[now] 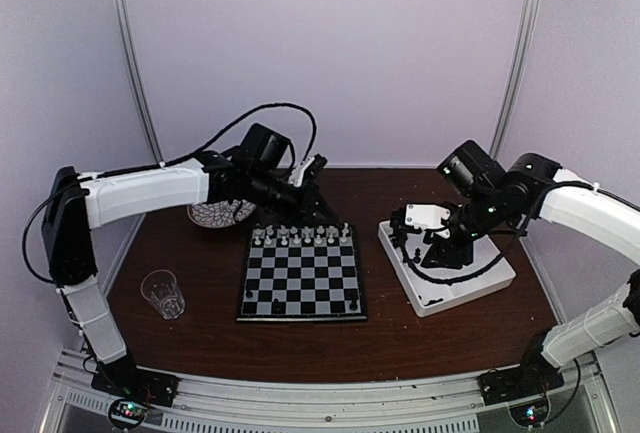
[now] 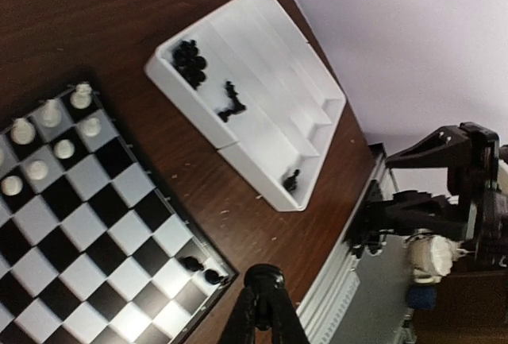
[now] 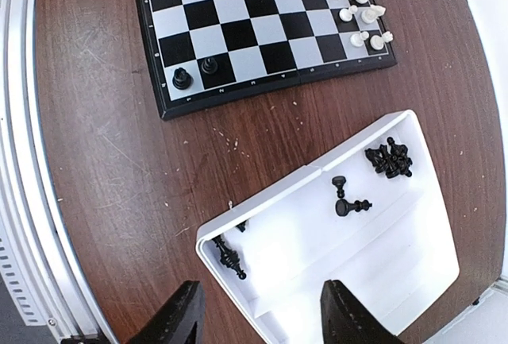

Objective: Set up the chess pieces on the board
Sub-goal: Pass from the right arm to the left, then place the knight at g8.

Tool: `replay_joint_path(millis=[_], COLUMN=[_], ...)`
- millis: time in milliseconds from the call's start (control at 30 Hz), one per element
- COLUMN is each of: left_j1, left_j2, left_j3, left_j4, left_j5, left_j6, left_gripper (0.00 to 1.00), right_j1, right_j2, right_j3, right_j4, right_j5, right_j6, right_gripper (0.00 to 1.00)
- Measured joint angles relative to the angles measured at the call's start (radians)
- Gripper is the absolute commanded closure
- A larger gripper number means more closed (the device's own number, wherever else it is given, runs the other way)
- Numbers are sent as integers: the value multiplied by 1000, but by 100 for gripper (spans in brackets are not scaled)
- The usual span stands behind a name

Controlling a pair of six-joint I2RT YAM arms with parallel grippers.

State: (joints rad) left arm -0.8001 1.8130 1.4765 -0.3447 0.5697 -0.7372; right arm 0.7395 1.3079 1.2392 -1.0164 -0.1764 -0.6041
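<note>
The left gripper next carries its piece back and down to release on the empty square (image 1: 263, 308) beside the lone near-row piece, below and nearer my base.
The board (image 1: 300, 288) lies mid-table. White chess pieces (image 1: 300, 236) stand in its two far rows, also in the left wrist view (image 2: 48, 137) and right wrist view (image 3: 357, 2). Two black pieces (image 3: 182, 79) stand side by side at its near right corner (image 2: 190, 264). More black pieces lie in the white tray (image 1: 470, 283): a cluster (image 3: 389, 160), a pair (image 3: 349, 201) and one on its side (image 3: 228, 257). My left gripper (image 1: 316, 167) hovers over the board's far edge, fingers (image 2: 266, 280) together. My right gripper (image 3: 262, 320) is open above the tray's near corner.
A round patterned plate (image 1: 222, 213) sits at the back left, partly under my left arm. A clear glass (image 1: 163, 293) stands left of the board. The tray (image 2: 262, 98) lies right of the board, with a strip of bare wood between them.
</note>
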Motion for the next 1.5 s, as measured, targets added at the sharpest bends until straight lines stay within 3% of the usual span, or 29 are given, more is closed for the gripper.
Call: replay_joint_path(millis=[267, 600, 867, 1500], left_j1=[-12, -38, -66, -79], left_j2=[-256, -406, -393, -198], left_j3=[-81, -378, -428, -407], left_j4=[-407, -629, -619, -444], left_j5=[-312, -504, -574, -513], left_j6=[314, 364, 360, 351], left_gripper=[100, 100, 100, 100], right_j1=[-95, -180, -183, -188], right_j2=[-66, -63, -55, -48], right_j3=[-157, -223, -223, -223], right_j4=[51, 144, 158, 157], right_j5=[-2, -4, -10, -19], right_j6=[3, 13, 14, 17], right_gripper=[46, 46, 47, 47])
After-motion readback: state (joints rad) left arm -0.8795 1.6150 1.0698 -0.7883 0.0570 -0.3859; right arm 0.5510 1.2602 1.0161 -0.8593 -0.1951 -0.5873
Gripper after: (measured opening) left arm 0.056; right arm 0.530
